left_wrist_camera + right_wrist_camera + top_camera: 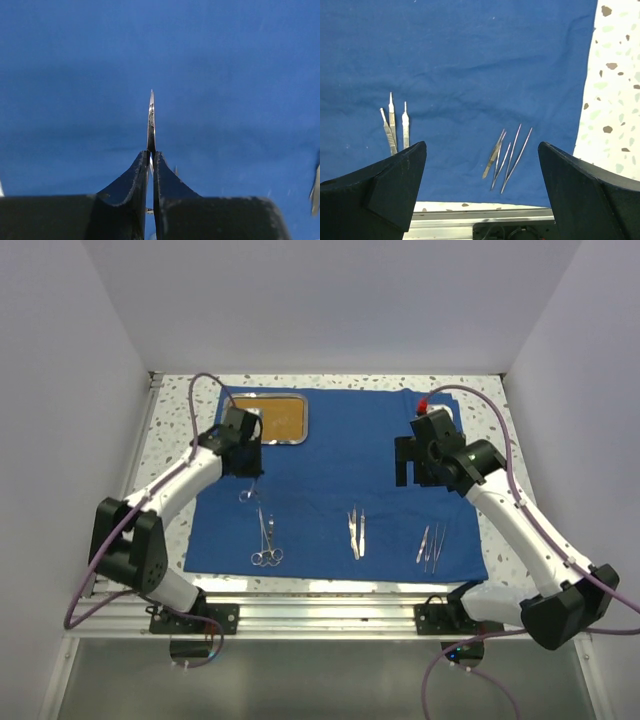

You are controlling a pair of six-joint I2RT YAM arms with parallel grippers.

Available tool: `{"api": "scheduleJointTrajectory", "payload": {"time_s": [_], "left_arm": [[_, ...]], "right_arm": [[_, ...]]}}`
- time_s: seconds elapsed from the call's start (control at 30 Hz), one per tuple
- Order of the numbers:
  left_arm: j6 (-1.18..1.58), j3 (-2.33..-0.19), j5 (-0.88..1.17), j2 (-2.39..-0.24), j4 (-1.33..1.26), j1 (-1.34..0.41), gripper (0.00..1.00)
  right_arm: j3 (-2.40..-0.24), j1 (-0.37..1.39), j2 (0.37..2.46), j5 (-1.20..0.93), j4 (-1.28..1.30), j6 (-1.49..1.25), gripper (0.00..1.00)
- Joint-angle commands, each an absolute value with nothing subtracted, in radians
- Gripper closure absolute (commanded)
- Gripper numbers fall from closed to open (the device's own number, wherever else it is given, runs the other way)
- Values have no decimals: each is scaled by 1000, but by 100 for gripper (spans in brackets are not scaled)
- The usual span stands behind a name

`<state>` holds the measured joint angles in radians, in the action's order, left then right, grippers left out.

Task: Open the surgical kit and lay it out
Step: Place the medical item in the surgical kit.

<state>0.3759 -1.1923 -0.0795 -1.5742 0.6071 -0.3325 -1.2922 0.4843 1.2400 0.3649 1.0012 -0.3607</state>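
Note:
My left gripper should move back and down next to release the instrument (151, 120) among its kind, because bare cloth beside the ring-handled forceps lies back and below.
The blue cloth wrap (340, 440) lies spread flat on the table. The steel tray (270, 420) with its orange-brown base sits on the cloth's far left corner. My left gripper (247, 468) hovers just in front of the tray, shut on a thin silver ring-handled instrument (151, 120) whose rings (247, 496) hang below the fingers. On the cloth's near part lie ring-handled forceps (266, 542), scalpels (355, 532) and tweezers (430, 545). My right gripper (418, 458) hangs open above the cloth's right half. In its wrist view the scalpels (395, 125) and tweezers (507, 155) lie beneath the open right gripper (481, 145).
Speckled white tabletop (180, 420) borders the cloth on all sides and shows as a strip (615, 100) on the right. An aluminium rail (320, 615) runs along the near edge. White walls close in the left, right and back. Purple cables loop over both arms.

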Motion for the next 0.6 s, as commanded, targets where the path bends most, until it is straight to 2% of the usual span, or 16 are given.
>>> {"api": "scheduleJointTrajectory", "payload": {"time_s": [0.0,0.13,0.27,0.3,0.43,0.53,0.57], "left_arm": [[486,-1008,-86,-1458,608,-379,100],[545,-865,-100,-1336,592,-413,100],[578,-784,-109,-1305,584,-426,98],[583,-779,-110,-1301,592,-431,94],[609,-781,-109,-1244,635,-446,49],[626,-833,-127,-1191,710,-451,37],[624,-877,-136,-1180,730,-451,36]], "right_arm": [[-1267,485,1187,318,948,-387,2],[-1246,485,1149,295,950,-391,3],[-1230,485,1111,282,962,-379,3],[-1229,485,1105,284,965,-377,3],[-1227,485,1074,281,980,-370,3],[-1223,486,1049,276,982,-373,3],[-1223,485,1034,272,982,-374,3]]}}
